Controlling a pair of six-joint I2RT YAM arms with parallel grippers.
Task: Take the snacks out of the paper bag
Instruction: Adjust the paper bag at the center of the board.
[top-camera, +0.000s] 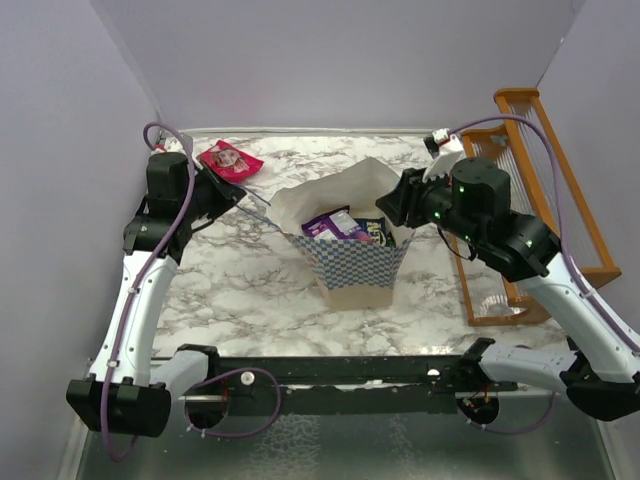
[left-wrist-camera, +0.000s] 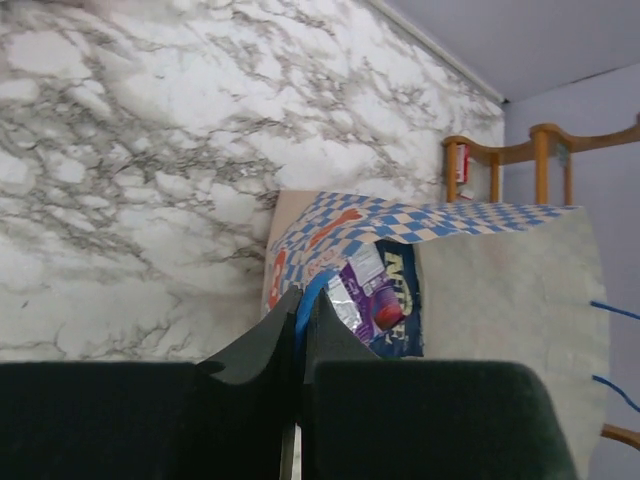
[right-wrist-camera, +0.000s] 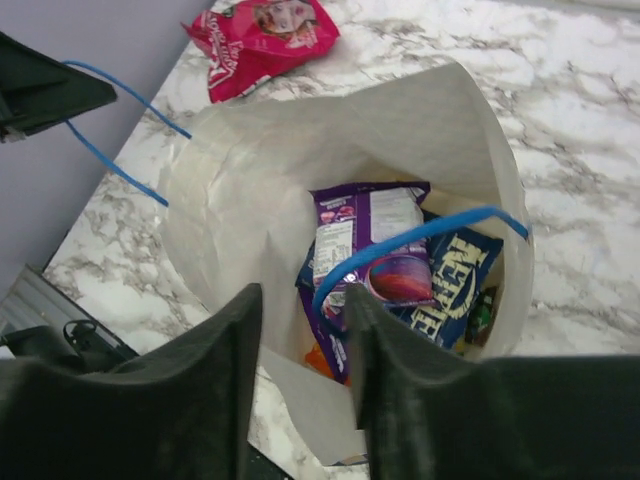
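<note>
The blue handle still arcs loose beside one finger, so my right gripper shifts toward the orange rack next, then tilts outward onto the cord.
The paper bag (top-camera: 350, 262) stands open mid-table, with a purple packet (right-wrist-camera: 368, 235), a dark blue chips bag (right-wrist-camera: 452, 280) and small green (right-wrist-camera: 482, 316) and orange (right-wrist-camera: 322, 361) packs inside. One pink-red snack bag (top-camera: 230, 160) lies on the table at the far left. My left gripper (left-wrist-camera: 300, 297) is shut on one blue cord handle (left-wrist-camera: 304, 308), pulling it left of the bag (left-wrist-camera: 500, 290). At the bag's right rim my right gripper (right-wrist-camera: 303, 300) has its jaws apart. The other blue handle (right-wrist-camera: 420, 236) arcs from beside its right finger.
An orange wooden rack (top-camera: 560, 200) stands along the right wall, close behind the right arm. Purple walls close in the marble table (top-camera: 230, 290) on three sides. A black rail (top-camera: 350, 370) runs along the near edge.
</note>
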